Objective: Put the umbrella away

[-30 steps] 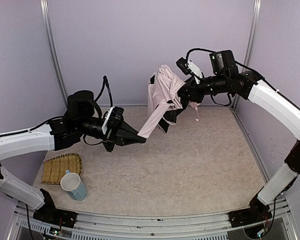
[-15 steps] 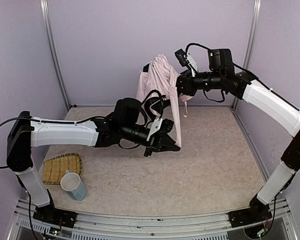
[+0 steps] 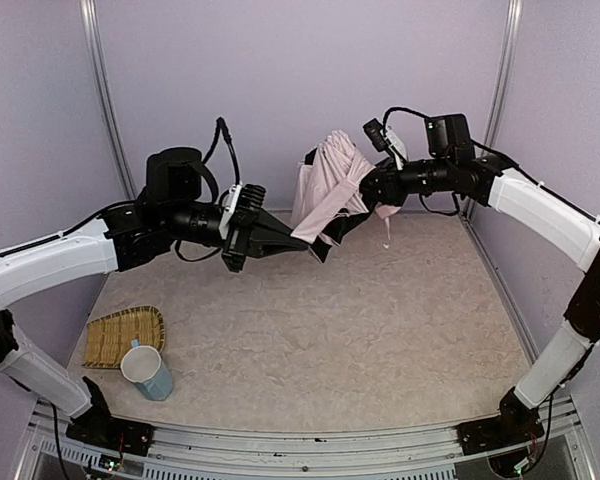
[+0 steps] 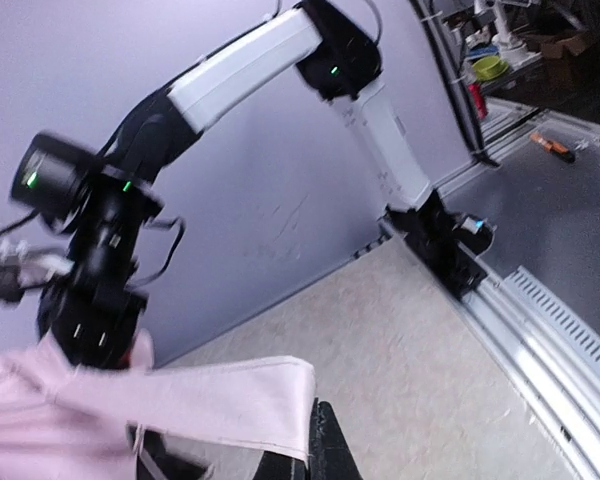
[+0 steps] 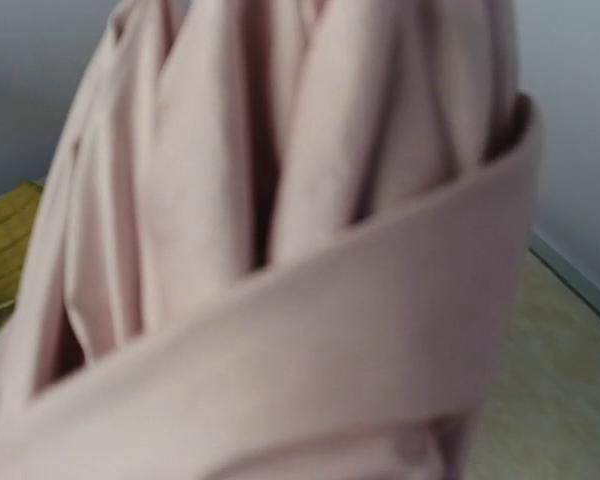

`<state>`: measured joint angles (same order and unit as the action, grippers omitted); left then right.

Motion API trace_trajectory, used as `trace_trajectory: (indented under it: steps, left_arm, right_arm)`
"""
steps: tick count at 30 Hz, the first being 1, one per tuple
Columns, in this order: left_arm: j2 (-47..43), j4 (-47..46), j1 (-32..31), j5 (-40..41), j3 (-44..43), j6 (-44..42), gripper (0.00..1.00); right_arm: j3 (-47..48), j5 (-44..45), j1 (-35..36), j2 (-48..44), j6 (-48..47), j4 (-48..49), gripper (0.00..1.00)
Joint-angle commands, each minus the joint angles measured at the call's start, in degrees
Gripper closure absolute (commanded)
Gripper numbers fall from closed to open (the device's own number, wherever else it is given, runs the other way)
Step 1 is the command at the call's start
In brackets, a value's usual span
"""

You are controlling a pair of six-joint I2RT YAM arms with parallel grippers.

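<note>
The umbrella (image 3: 330, 180) hangs in the air, so my right gripper will next move down and back, lay the bundle on the bare tabletop near the cup and let go.
The umbrella (image 3: 330, 180), a folded bundle of pale pink fabric with black lining, hangs in the air near the back wall. My right gripper (image 3: 372, 188) grips it from the right; its fingers are hidden behind the folds. A thin pink strap (image 3: 387, 232) dangles below that grip. My left gripper (image 3: 298, 238) is shut on the end of a pink fabric band (image 4: 210, 400), stretched taut from the bundle towards the left. In the left wrist view the gripper (image 4: 315, 445) pinches the band's edge. Pink folds of the umbrella (image 5: 310, 250) fill the right wrist view.
A woven bamboo tray (image 3: 125, 335) lies at the front left of the table, and a blue and white cup (image 3: 147, 371) stands at its near edge. The tray (image 5: 5, 240) also shows past the fabric. The back wall is close behind the umbrella.
My left gripper has swung from low and right, under the umbrella, back up to the left, pulling the fabric band taut. The right gripper and the bundle have dropped slightly.
</note>
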<state>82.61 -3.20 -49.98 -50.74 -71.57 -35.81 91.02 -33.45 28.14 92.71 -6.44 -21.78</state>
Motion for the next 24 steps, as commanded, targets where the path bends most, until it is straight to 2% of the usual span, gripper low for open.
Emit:
trace_trajectory:
  steps: [1, 4, 8, 15, 19, 21, 24]
  left_arm:
    - [-1.7, 16.7, 7.7, -0.3, 4.1, -11.6, 1.00]
    - [1.8, 21.9, 10.5, 4.4, 4.0, -14.4, 1.00]
    - [8.1, 21.9, 13.1, 6.7, 3.1, -17.7, 1.00]
    - [21.4, 18.3, 18.1, 5.8, -4.8, -19.0, 1.00]
    - [25.8, 12.4, 19.8, 1.6, -7.8, -19.2, 1.00]
    - [28.2, 12.2, 19.7, 0.6, -11.4, -19.6, 1.00]
    - [31.5, 13.5, 19.5, -0.3, -16.0, -20.6, 1.00]
  right_arm:
    - [2.2, -7.1, -2.8, -6.4, -7.3, -2.1, 1.00]
    - [4.6, -13.8, -2.5, -6.7, -13.1, -10.2, 1.00]
    - [5.9, -16.1, 0.7, -7.4, -17.4, -17.9, 1.00]
    - [8.6, -14.8, 17.7, -5.8, -22.7, -28.1, 1.00]
    - [1.2, -14.4, 23.4, -6.5, -19.9, -24.2, 1.00]
    - [-5.0, -12.6, 25.8, -6.4, -18.2, -19.7, 1.00]
    - [-9.8, -8.3, 28.3, -3.4, -16.9, -19.3, 1.00]
